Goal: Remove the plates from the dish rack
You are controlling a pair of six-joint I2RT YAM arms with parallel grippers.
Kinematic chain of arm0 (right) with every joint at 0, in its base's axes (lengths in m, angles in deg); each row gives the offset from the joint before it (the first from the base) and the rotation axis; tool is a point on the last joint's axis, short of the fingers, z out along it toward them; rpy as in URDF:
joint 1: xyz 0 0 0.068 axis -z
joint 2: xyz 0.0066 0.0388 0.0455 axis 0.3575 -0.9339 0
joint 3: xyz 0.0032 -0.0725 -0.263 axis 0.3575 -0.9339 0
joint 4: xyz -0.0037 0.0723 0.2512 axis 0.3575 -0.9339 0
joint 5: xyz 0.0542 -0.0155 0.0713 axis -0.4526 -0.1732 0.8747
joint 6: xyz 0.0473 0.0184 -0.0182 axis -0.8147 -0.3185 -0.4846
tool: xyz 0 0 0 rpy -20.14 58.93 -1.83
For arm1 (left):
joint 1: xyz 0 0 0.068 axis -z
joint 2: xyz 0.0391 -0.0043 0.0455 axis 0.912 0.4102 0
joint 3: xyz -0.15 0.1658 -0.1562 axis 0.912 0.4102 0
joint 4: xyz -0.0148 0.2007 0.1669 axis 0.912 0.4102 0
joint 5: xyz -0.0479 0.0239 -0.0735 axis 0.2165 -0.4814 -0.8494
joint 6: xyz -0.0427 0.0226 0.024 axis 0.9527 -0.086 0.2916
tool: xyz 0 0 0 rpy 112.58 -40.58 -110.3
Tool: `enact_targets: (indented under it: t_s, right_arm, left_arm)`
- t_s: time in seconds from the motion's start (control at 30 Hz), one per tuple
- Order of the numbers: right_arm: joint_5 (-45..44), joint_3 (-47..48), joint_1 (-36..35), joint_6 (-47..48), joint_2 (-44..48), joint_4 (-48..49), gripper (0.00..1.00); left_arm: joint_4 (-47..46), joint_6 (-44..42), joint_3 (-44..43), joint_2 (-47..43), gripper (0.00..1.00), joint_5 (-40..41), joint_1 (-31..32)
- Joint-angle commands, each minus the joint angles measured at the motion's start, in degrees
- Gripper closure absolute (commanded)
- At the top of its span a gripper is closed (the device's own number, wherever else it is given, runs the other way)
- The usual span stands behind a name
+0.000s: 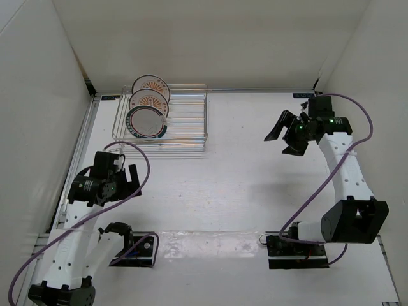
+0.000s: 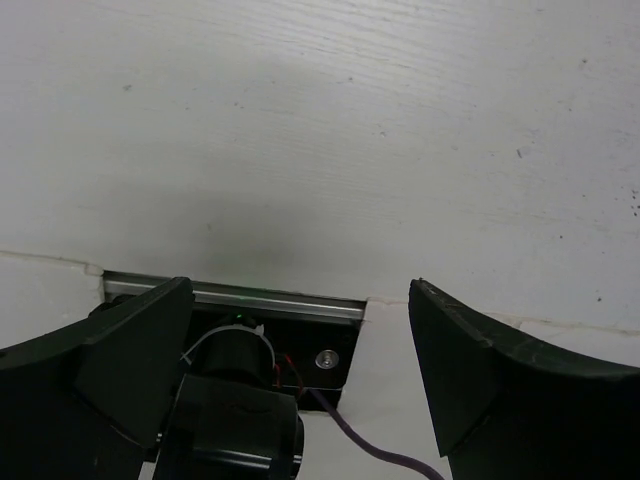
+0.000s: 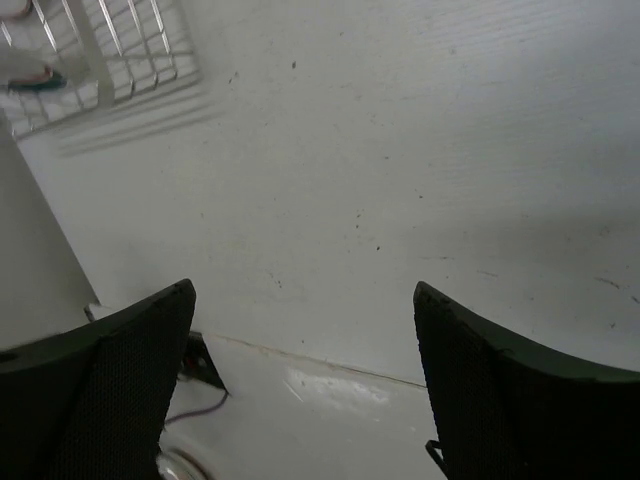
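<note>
Next I should reach my left gripper outward to the dish rack (image 1: 185, 121) and close it across the nearest plate's wall-side rim (image 1: 128, 118), since that plate stands outward of the gripper.
Three plates stand on edge in the left part of the dish rack (image 1: 185, 121), a silver wire rack at the back left of the table. Two plates have orange sunburst centres (image 1: 151, 86) (image 1: 149, 101). The nearest one (image 1: 146, 122) is white with a dark rim. My left gripper (image 1: 131, 185) hangs open in front of the rack, well short of it, with nothing between its fingers (image 2: 480, 360). At the back right my right gripper (image 1: 284, 137) stands open and empty, facing left. The right wrist view catches a corner of the rack (image 3: 110, 50) far beyond the fingers (image 3: 500, 370).
White walls close the table in on the left, back and right. The left arm's base plate (image 1: 137, 250) and the right arm's base plate (image 1: 296, 252) sit at the near edge, with purple cables looping from each. A taped seam (image 1: 210, 242) runs between them.
</note>
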Motion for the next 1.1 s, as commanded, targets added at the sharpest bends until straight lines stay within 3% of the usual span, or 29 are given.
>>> enact_targets:
  t_s: [0.0, 0.07, 0.13, 0.17, 0.23, 0.37, 0.43, 0.57, 0.73, 1.03, 1.07]
  right_arm:
    - [-12.08, 1.08, 0.25, -10.29, 5.85, 3.17, 0.09]
    - [-16.99, -0.94, 0.16, -17.44, 6.56, -2.23, 0.09]
    - [-15.45, -1.21, 2.08, -13.99, 6.91, -1.84, 0.09]
    - [-13.61, -1.56, 2.27, -11.18, 7.78, 2.25, 0.09]
    - [-13.24, -2.44, 2.62, -13.6, 7.35, 1.42, 0.09]
    - [0.01, -2.18, 2.36, -10.54, 4.55, 3.35, 0.09]
    - [2.14, -2.0, 2.18, -9.93, 3.23, 1.61, 0.09]
    - [-1.45, -1.21, 2.18, -5.37, 3.57, -2.27, 0.09]
    - [-6.73, 1.33, 2.01, -3.33, 2.35, -4.13, 0.09]
    - [-7.79, 5.91, 1.74, -0.6, -0.46, -0.61, 0.09]
    - [-7.44, 5.99, 1.66, -0.69, -1.08, 0.53, 0.09]
  left_arm:
    - [1.41, 3.07, -3.03, -0.38, 0.0, 6.42, 0.76]
    - [0.88, 3.86, -4.79, -0.03, 0.0, 7.21, 0.76]
    - [-0.17, 7.27, -6.02, 0.06, 0.0, 9.75, 0.67]
    - [0.0, 8.86, -6.81, 0.06, 0.0, 15.33, 0.67]
    - [-0.17, 14.22, -7.95, 0.5, 0.0, 20.37, 0.67]
    - [-4.39, 16.51, -15.12, 5.92, 0.0, 21.28, 0.67]
    - [-5.09, 22.9, -17.96, 8.49, 0.0, 20.93, 0.76]
    - [-15.69, 29.68, -24.3, 17.45, 0.0, 15.93, 0.15]
    - [-22.49, 44.25, -32.02, 32.79, 0.0, -0.15, -8.18]
    - [-29.79, 47.63, -47.76, 57.09, 0.0, -7.11, -10.23]
    - [-29.27, 47.55, -52.99, 62.24, 0.0, -7.46, -10.4]
